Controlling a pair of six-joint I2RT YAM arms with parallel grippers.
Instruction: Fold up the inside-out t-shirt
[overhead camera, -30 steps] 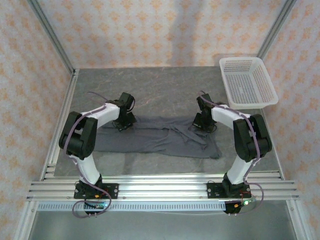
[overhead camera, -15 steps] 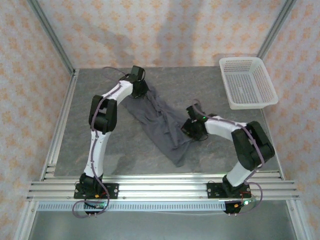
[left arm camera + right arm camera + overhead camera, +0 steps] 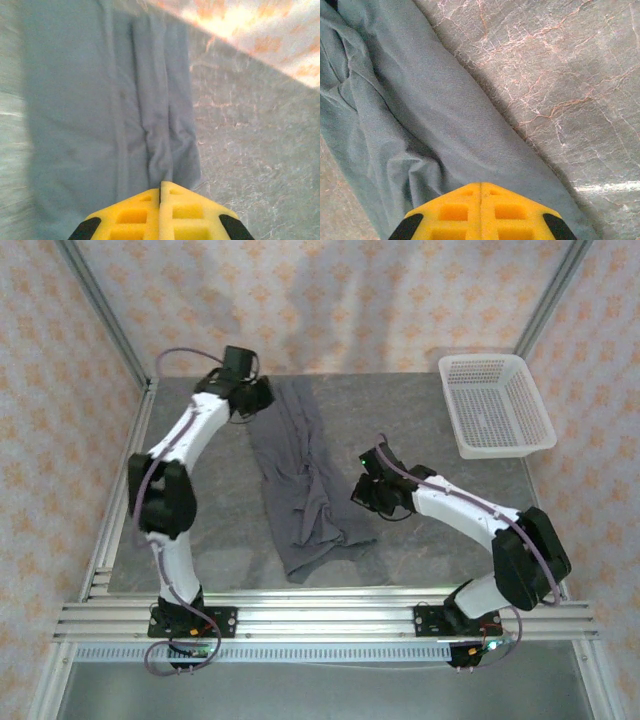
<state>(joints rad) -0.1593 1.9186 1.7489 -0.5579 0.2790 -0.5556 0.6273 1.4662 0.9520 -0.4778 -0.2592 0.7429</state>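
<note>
The shirt's flared near side sticks out sideways, so my right gripper will next go down onto it, bring it in toward the middle of the shirt and let go.
The inside-out t-shirt point(image 3: 300, 490) is a dark slate-grey strip running from the far left of the table towards the near edge, bunched and creased along its length. My left gripper point(image 3: 266, 396) is at the strip's far end. In the left wrist view its yellow fingers point(image 3: 161, 184) are shut and empty, with folds of the shirt point(image 3: 100, 100) lying on the table below their tips. My right gripper point(image 3: 358, 494) sits at the shirt's right side, about halfway down. Its fingers point(image 3: 481, 184) are shut but empty, clear of the cloth point(image 3: 420, 100), whose edge casts a shadow on the table.
A white mesh basket point(image 3: 500, 448) stands at the back right corner. Patterned walls with metal posts close off the left, back and right. An aluminium rail point(image 3: 320, 615) carries the arm bases at the near edge.
The shirt lay crosswise and now runs lengthwise. My left gripper has swung its end to the back edge, left of centre, while the right gripper has moved towards the middle of the table.
</note>
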